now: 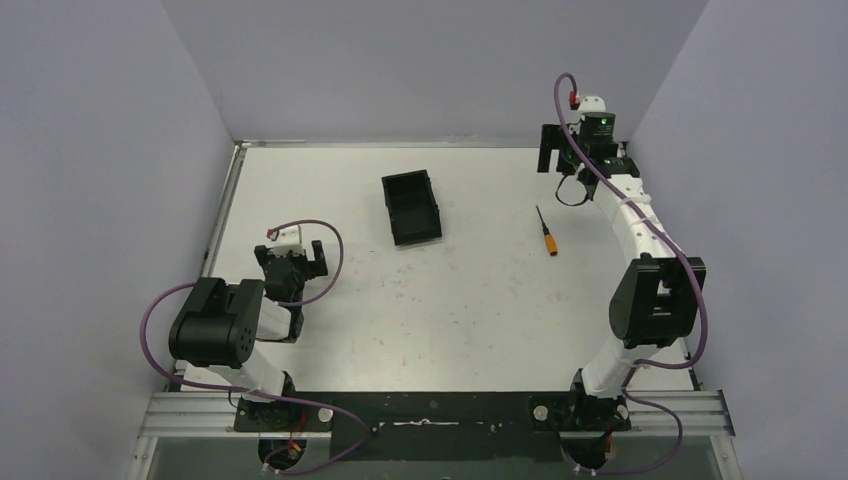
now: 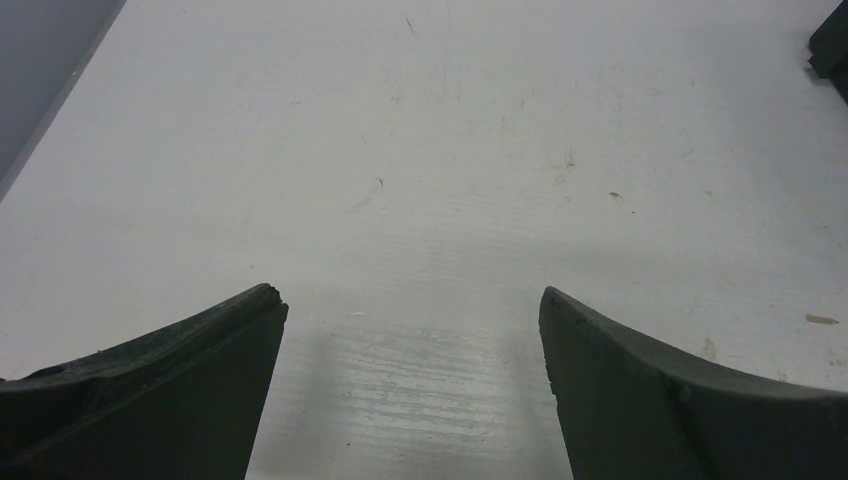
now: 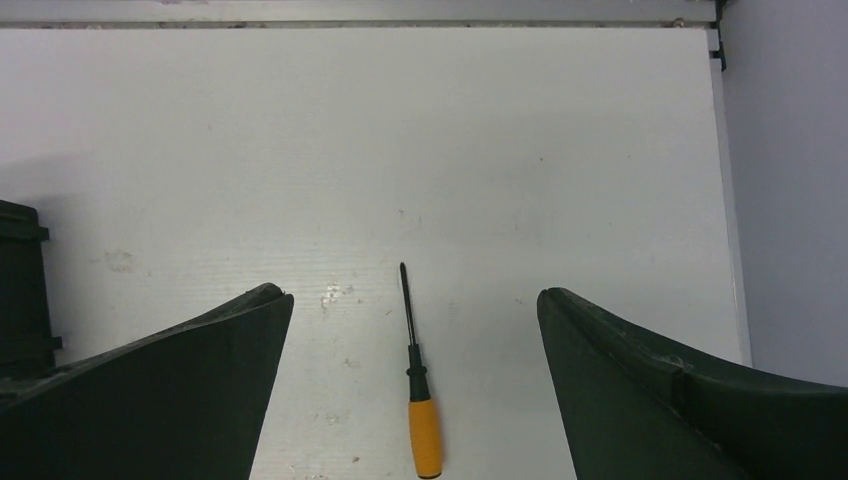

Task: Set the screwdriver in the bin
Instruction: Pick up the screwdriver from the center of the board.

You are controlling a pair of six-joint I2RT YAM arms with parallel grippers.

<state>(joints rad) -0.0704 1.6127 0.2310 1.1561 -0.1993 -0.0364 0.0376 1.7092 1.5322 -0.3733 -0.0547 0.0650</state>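
My right gripper is far above the screwdriver's black neck (image 1: 545, 230) (image 3: 417, 377) by the orange handle, so I should lower it a long way before I grab.
The screwdriver (image 1: 546, 231), with an orange handle and a thin black shaft, lies on the white table right of centre, its tip pointing away. The black open-top bin (image 1: 390, 210) stands at the middle back, apart from it. My right gripper (image 1: 551, 150) is open and empty, held up high at the back right. In the right wrist view the screwdriver (image 3: 418, 390) lies on the table between my spread fingers (image 3: 412, 295), well below them. My left gripper (image 1: 291, 262) is open and empty, low over the table at the left (image 2: 412, 295).
Grey walls enclose the table on three sides. A metal rail (image 1: 225, 200) runs along the left edge. The bin's side shows at the left edge of the right wrist view (image 3: 20, 290). A dark corner, probably the bin, shows in the left wrist view (image 2: 832, 45).
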